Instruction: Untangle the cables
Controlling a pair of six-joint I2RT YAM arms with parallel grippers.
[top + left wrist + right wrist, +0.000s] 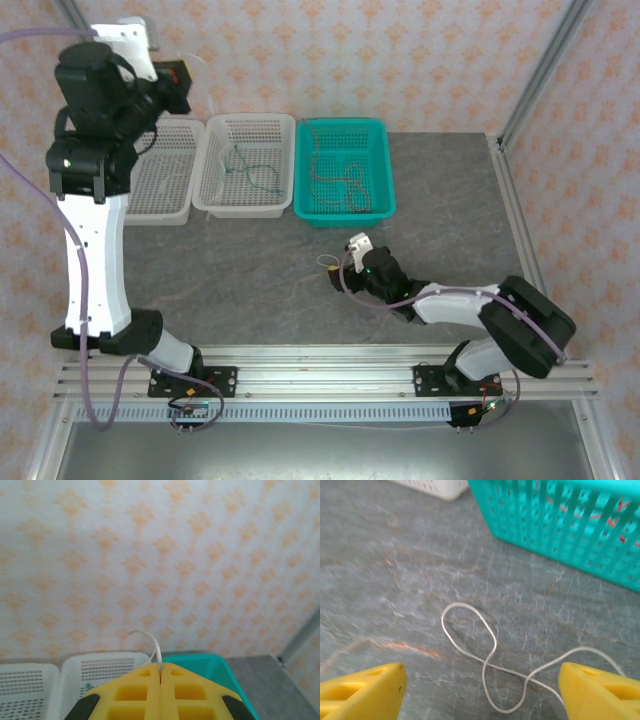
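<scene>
The left white basket is well below the robot's left gripper, so the left gripper will next move down, tip its fingers down over that basket and let go of the thin white cable.
The white cable's end point(150, 639) sticks up from between the yellow fingers of my left gripper point(160, 672), which is shut on it and raised high at the back left point(180, 85). On the table, another white cable point(490, 635) lies in loose loops. My right gripper point(480, 676) hovers low over them, open, with a finger on each side; in the top view it sits at the table's middle front point(338, 272). A green cable point(250, 175) lies in the middle white basket point(215, 200). A reddish-brown cable point(340, 180) lies in the teal basket point(384, 210).
A second white basket point(170, 212) stands at the far left of the row, under the raised left arm. The teal basket's wall point(560, 515) is close ahead of the right gripper. Metal frame posts stand at the right edge point(545, 75).
</scene>
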